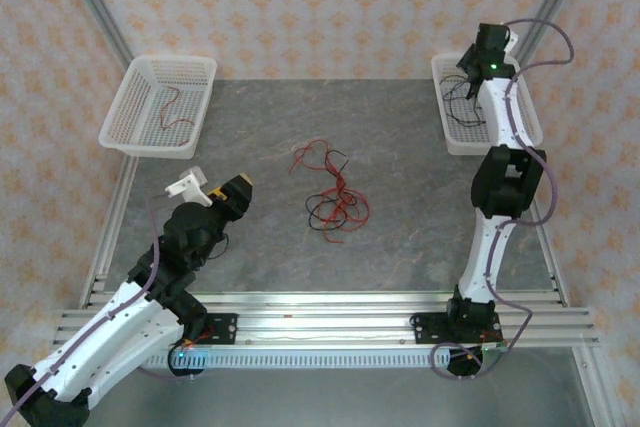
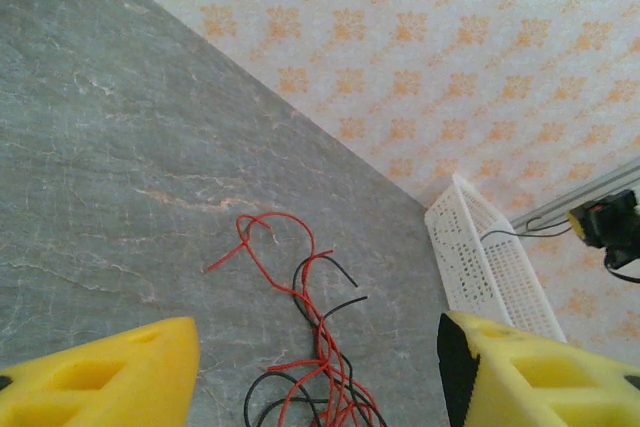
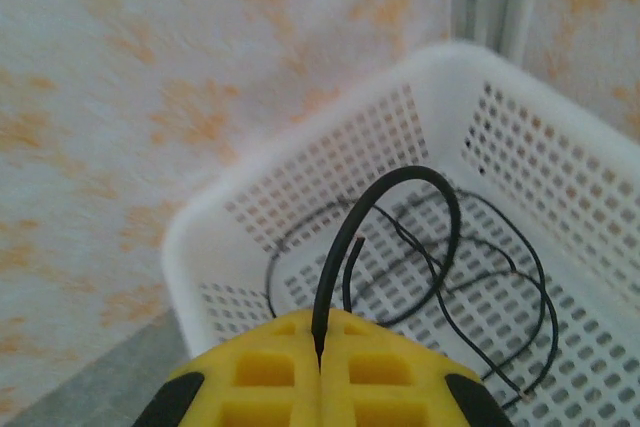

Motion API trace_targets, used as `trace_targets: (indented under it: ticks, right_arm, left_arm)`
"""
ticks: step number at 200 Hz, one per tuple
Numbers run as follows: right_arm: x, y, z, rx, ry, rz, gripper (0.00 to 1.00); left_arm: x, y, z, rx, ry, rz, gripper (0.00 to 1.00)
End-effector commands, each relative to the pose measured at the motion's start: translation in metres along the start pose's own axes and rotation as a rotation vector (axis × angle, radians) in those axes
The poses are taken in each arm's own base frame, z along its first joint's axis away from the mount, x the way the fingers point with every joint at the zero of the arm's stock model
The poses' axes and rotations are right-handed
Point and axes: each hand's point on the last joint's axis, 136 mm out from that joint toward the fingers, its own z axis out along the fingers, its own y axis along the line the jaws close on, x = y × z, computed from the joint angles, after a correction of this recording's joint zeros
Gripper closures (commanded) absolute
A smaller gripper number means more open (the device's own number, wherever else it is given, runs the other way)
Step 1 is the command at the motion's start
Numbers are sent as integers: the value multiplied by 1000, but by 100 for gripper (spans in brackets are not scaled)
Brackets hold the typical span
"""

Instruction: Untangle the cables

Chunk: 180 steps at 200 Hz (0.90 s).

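I will next tip my right gripper down and lower it toward the perforated bottom of the white basket [image 1: 462, 103] [image 3: 480, 297] to let go of the black cable, because other black cables are already there.
A tangle of thin red and black cables [image 1: 330, 192] lies mid-table; from the left wrist it shows as red loops and black strands [image 2: 310, 347]. My left gripper [image 1: 232, 194] hovers to the left of the tangle, open, its yellow fingers [image 2: 100, 377] wide apart with nothing between them. My right gripper [image 1: 478, 59] hangs over the right white basket [image 1: 452, 127], shut on a black cable [image 3: 400, 197] that arches up from between its yellow fingers [image 3: 320, 347]. More black cables [image 3: 500, 287] lie in that basket. A red cable [image 1: 172, 112] rests in the left white basket [image 1: 125, 117].
Aluminium frame rails [image 1: 320, 307] run along the near table edge, with uprights at the back corners. Patterned walls enclose the grey table [image 1: 400, 217]. The right arm's purple-grey hose [image 1: 545, 37] loops above the right basket.
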Motion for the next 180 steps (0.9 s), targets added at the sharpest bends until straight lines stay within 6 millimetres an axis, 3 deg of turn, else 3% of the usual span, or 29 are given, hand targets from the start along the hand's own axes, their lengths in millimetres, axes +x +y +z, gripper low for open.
trace_targets:
  ticks: [1,65,76,104,134,155,180]
  right_arm:
    - [22,-20,17,84,89,15,100]
    - [81,-48,51,163,264,24,100]
    - [87,-48,53,159,282,23,96]
    - [87,-47,50,150,290,21,71]
    - [73,-44,39,138,265,24,33]
    - [64,-45,28,144,248,22,22]
    - [54,-45,12,146,228,23,21]
  left_arm:
    - [-4,2,-2,-43,20,6,37]
    - [11,5,4,-78,95,20,37]
    - [14,4,5,-74,115,23,37]
    - [27,2,10,-65,178,27,37]
    - [41,2,15,-72,229,40,37]
    - [51,3,18,-82,259,60,37]
    - [63,2,23,-99,293,88,37]
